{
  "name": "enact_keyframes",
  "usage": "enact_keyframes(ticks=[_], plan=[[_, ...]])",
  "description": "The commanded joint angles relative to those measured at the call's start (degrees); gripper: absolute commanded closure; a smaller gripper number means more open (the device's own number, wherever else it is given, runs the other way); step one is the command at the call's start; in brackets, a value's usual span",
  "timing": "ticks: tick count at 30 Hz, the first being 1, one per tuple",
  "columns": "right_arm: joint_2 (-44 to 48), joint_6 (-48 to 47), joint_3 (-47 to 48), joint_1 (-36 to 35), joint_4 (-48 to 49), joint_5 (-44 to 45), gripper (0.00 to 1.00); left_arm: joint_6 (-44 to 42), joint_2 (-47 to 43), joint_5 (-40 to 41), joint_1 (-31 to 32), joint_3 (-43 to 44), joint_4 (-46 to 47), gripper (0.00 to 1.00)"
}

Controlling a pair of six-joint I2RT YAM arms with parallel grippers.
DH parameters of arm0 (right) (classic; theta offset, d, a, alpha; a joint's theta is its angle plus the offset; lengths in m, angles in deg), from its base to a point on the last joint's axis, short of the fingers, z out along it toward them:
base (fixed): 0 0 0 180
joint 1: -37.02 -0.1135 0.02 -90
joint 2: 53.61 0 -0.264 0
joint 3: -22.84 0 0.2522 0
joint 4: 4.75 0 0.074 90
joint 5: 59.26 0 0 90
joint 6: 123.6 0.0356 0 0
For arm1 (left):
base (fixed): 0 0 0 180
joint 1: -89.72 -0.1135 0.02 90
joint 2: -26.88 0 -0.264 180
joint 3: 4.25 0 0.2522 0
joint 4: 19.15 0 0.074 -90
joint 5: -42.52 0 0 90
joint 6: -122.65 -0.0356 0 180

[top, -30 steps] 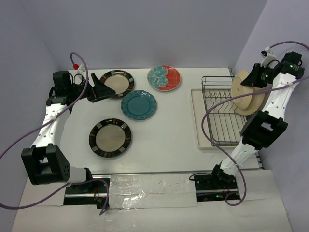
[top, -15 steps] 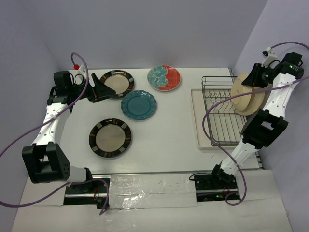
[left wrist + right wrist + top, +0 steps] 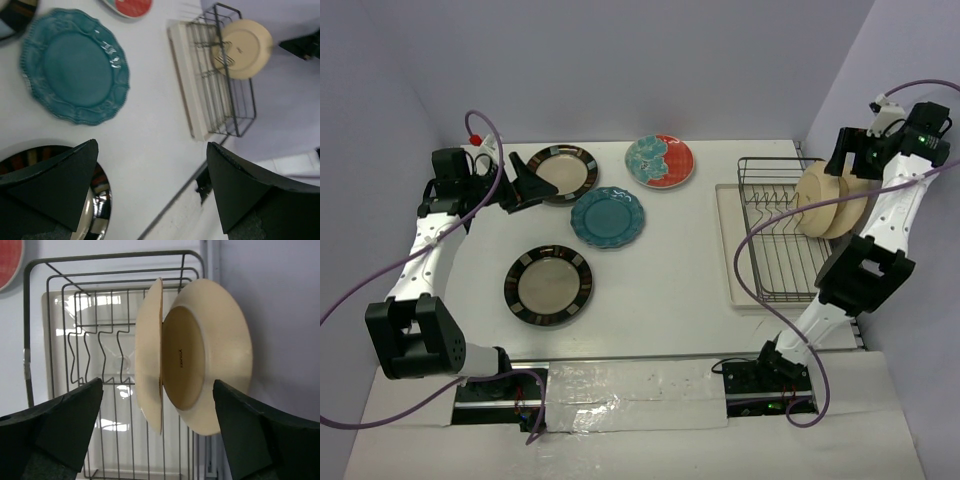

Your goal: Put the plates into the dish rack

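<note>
My left gripper lowers onto the teal plate's rim (image 3: 577,222) (image 3: 42,99) by the striped plates next. That unracked plate lies below the gripper, to its right in the top view.
Two plain cream plates (image 3: 817,197) (image 3: 850,208) stand on edge, leaning together, at the far right end of the dish rack (image 3: 748,230). In the right wrist view one plate (image 3: 150,355) is edge-on and the other (image 3: 210,355) shows its underside. My right gripper (image 3: 847,160) (image 3: 157,382) is open just above them, touching neither. Flat on the table lie a red flowered plate (image 3: 660,160), a teal scalloped plate (image 3: 607,216) (image 3: 75,65) and two striped-rim plates (image 3: 563,172) (image 3: 548,284). My left gripper (image 3: 535,183) (image 3: 151,145) is open and empty beside the far striped plate.
The rack sits on a cream tray (image 3: 728,245) against the right wall, with its near slots bare. Purple cables loop over both arms. Walls close in the table on the left, back and right.
My right gripper has opened and let go of the cream plate, then drawn back from it. The plate now leans in the rack against the other. The left arm has not moved.
</note>
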Motion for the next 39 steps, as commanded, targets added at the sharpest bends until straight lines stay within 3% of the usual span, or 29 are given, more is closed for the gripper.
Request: enact_keyframes(ticks=[1,5,8,13,18,26,39], plan=[[7.9,-1.6,-0.9,-3.1,6.4,7.0,0.01,-4.1,-0.4,10.5,0.2,1.8,-2.1,0.01],[13.5,-3.5,-3.3,-7.6,10.6,15.8,0.00,-7.1,-0.3,18.3,0.0,-0.5,-2.6,0.01],[15.6,-4.7,-4.0,-10.0,12.2,18.4,0.00,-9.5,1.6,19.2,-0.3,-0.9,-2.6,0.01],[18.6,-4.3,-3.7,-13.4,10.8,14.7,0.00,-10.1,7.1,17.4,-0.1,-3.0,1.2,0.02],[21.5,-3.4,-5.7,-19.4,8.6,10.4,0.00,-9.5,15.6,12.7,0.3,-2.9,6.1,0.13],[22.6,-1.3,-6.4,-27.0,6.6,7.0,0.00,-1.3,24.6,11.2,3.0,-5.4,18.1,0.17],[22.3,-0.8,-5.2,-29.0,5.7,7.4,0.00,10.2,36.4,12.1,7.4,-5.4,32.6,0.26]])
